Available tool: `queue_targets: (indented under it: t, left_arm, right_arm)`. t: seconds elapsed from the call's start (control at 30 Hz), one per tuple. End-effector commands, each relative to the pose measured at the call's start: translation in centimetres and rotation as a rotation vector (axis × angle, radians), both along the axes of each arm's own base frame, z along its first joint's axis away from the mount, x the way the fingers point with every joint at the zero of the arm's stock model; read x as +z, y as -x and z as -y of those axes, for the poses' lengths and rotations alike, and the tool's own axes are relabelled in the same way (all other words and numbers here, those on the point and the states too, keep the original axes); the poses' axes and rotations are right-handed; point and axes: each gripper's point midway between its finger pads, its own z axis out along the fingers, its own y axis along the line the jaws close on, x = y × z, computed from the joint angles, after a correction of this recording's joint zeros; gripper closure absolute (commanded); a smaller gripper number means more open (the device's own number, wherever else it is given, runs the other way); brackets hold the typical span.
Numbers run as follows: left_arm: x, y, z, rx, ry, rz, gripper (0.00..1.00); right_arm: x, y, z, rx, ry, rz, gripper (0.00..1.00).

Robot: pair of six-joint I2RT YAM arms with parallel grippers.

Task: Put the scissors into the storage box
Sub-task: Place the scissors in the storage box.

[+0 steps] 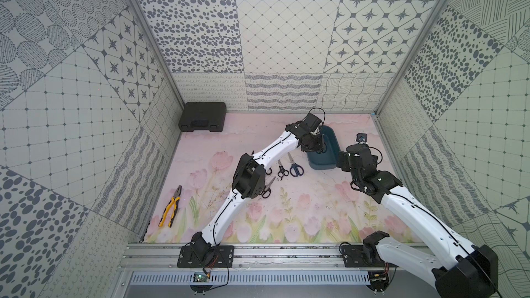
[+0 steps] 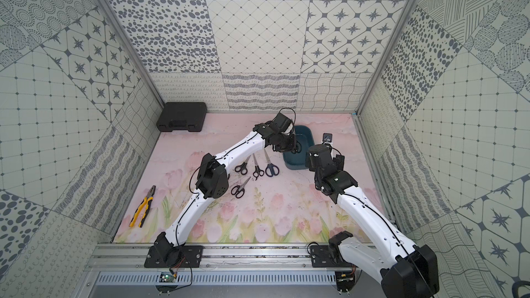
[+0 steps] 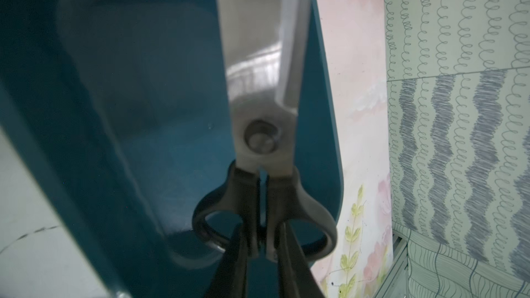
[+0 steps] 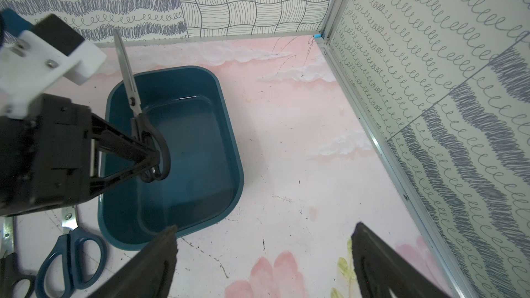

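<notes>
Next, my left gripper eases slightly farther in over the teal box's bottom, which lies bare below the held scissors (image 3: 263, 139), and releases the scissors' handles.
My left gripper (image 3: 261, 247) is shut on the handles of black-handled, silver-bladed scissors (image 3: 263, 139). It holds them over the inside of the teal storage box (image 4: 239, 167), blades pointing up toward the back wall. Whether the loops (image 4: 160, 150) touch the box floor I cannot tell. Otherwise the box (image 1: 329, 144) looks bare inside. A blue-handled pair (image 2: 271, 167) and three black-handled pairs (image 2: 257, 169) (image 2: 242, 166) (image 2: 239, 189) lie on the mat left of the box. My right gripper (image 4: 265, 230) stands open above the mat beside the box's near right corner, holding nothing.
A black hard case (image 1: 202, 117) sits in the back left corner. Yellow-handled pliers (image 1: 171, 210) lie at the left edge of the mat. The right wall's metal rail (image 4: 372, 139) runs close to the box and my right arm.
</notes>
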Motion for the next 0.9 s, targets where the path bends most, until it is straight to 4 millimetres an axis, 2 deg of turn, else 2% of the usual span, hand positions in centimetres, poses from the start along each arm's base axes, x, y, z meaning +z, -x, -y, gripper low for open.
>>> queue_targets:
  t: [0.0, 0.2, 0.23, 0.3, 0.33, 0.5, 0.6, 0.7, 0.87]
  left_arm:
    - [0.8, -1.8, 3.0, 0.054, 0.146, 0.021, 1.0]
    - [-0.2, -2.1, 2.5, 0.071, 0.101, 0.036, 1.0]
    - [-0.3, -2.0, 2.4, 0.069, 0.095, 0.037, 0.96]
    - [-0.4, -2.0, 2.4, 0.067, 0.088, 0.041, 0.76]
    - [-0.3, -2.1, 2.2, 0.072, 0.085, 0.042, 0.71]
    - [0.6, -2.1, 2.3, 0.064, 0.098, 0.058, 0.57]
    - [2.0, -2.2, 2.3, 0.055, 0.109, 0.086, 0.46]
    - [4.1, -2.1, 2.2, 0.043, 0.122, 0.121, 0.44]
    - [10.3, -1.0, 1.4, 0.005, 0.16, 0.19, 0.42]
  right_arm:
    - [-0.2, 0.1, 0.0, 0.001, -0.018, 0.014, 0.04]
    - [-0.2, 0.1, -0.1, 0.009, -0.016, 0.013, 0.03]
    - [-0.2, 0.1, -0.1, 0.011, -0.016, 0.014, 0.03]
    - [-0.1, 0.0, -0.2, 0.019, -0.017, 0.018, 0.03]
    - [-0.1, 0.0, -0.2, 0.019, -0.016, 0.02, 0.03]
    - [0.0, 0.0, -0.2, 0.022, -0.01, 0.024, 0.03]
    - [0.1, 0.0, -0.1, 0.022, -0.001, 0.024, 0.04]
    - [0.3, 0.1, 0.0, 0.022, 0.007, 0.03, 0.03]
    - [0.5, 0.0, -0.2, 0.039, 0.008, 0.032, 0.03]
